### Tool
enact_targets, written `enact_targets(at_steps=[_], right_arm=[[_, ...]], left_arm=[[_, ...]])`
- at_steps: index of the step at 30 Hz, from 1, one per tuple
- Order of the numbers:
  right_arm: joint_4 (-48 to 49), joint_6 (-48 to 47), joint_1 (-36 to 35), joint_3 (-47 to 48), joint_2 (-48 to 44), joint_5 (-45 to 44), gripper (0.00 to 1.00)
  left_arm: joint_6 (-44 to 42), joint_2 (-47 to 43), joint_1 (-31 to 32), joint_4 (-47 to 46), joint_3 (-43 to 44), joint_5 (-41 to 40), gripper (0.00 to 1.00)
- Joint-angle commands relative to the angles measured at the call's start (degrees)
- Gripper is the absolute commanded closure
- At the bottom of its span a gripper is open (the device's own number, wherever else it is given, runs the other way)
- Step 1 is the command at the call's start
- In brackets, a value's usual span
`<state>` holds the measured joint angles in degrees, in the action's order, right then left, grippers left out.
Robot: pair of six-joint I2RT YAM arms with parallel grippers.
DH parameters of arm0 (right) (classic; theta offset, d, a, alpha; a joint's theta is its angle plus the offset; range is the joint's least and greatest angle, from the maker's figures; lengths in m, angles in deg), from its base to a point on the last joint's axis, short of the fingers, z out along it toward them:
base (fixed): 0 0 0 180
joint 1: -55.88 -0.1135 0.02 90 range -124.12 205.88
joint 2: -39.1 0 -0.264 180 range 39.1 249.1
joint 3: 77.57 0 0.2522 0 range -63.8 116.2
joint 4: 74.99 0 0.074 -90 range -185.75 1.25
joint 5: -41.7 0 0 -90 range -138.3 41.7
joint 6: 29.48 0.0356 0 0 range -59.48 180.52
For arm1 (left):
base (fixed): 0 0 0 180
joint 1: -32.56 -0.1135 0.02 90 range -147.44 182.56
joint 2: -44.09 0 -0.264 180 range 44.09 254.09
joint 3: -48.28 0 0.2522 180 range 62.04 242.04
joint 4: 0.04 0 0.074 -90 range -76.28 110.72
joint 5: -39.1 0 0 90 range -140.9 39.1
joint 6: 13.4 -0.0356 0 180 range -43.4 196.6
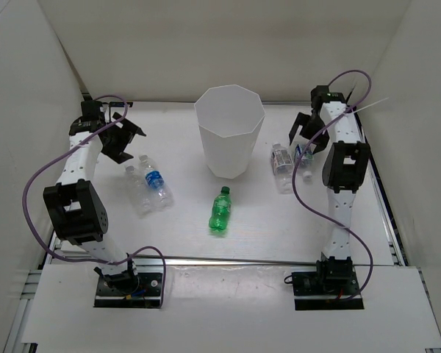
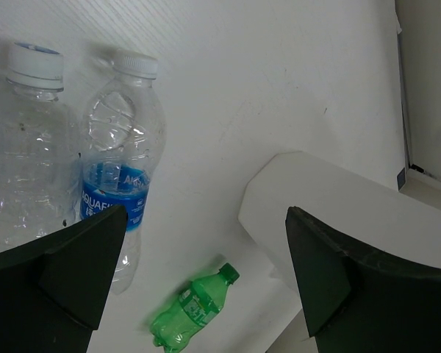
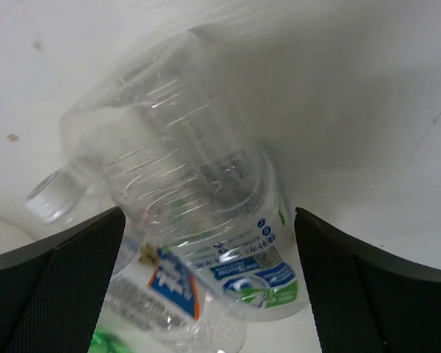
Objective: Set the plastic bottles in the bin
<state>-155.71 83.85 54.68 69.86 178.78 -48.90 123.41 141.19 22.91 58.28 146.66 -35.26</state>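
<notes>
The robot's right gripper will next move down and slightly back with a small turn, around the clear bottle's labelled part [image 1: 304, 155] [image 3: 248, 254], because the body of the bottle slants between its open fingers.
The white bin [image 1: 229, 132] stands at the back centre. A green bottle [image 1: 220, 212] lies in front of it. Two clear bottles [image 1: 141, 190] [image 1: 156, 182] lie at the left; two more [image 1: 281, 162] [image 1: 304, 157] lie right of the bin. My left gripper [image 1: 128, 141] is open and empty, hovering behind the left pair. In the left wrist view [image 2: 206, 220] I see both left bottles [image 2: 26, 147] [image 2: 117, 176], the green bottle [image 2: 195, 309] and the bin [image 2: 338, 213]. My right gripper [image 1: 305, 140] is open just above the right pair; its jaws [image 3: 207, 220] straddle one clear bottle [image 3: 198, 191], with the other [image 3: 162, 294] beside it, to its left.
White walls enclose the table on the left, back and right. A metal rail [image 1: 264, 260] runs along the table's near edge, just behind the arm bases. The right arm's purple cable [image 1: 301, 191] loops over the table by the right bottles.
</notes>
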Motion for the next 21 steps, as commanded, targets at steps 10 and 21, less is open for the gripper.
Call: enact_targets(at_steps=[10, 21], right_arm=[[1.48, 0.49, -0.3, -8.69, 1.31, -3.96, 0.08], [2.18, 2.07, -0.3, -11.42, -7.66, -11.08, 0.58]], left_arm=[[0.13, -0.16, -1.42, -0.52, 0.63, 0.88, 0.0], [1.18, -0.16, -1.42, -0.52, 0.02, 2.02, 0.0]])
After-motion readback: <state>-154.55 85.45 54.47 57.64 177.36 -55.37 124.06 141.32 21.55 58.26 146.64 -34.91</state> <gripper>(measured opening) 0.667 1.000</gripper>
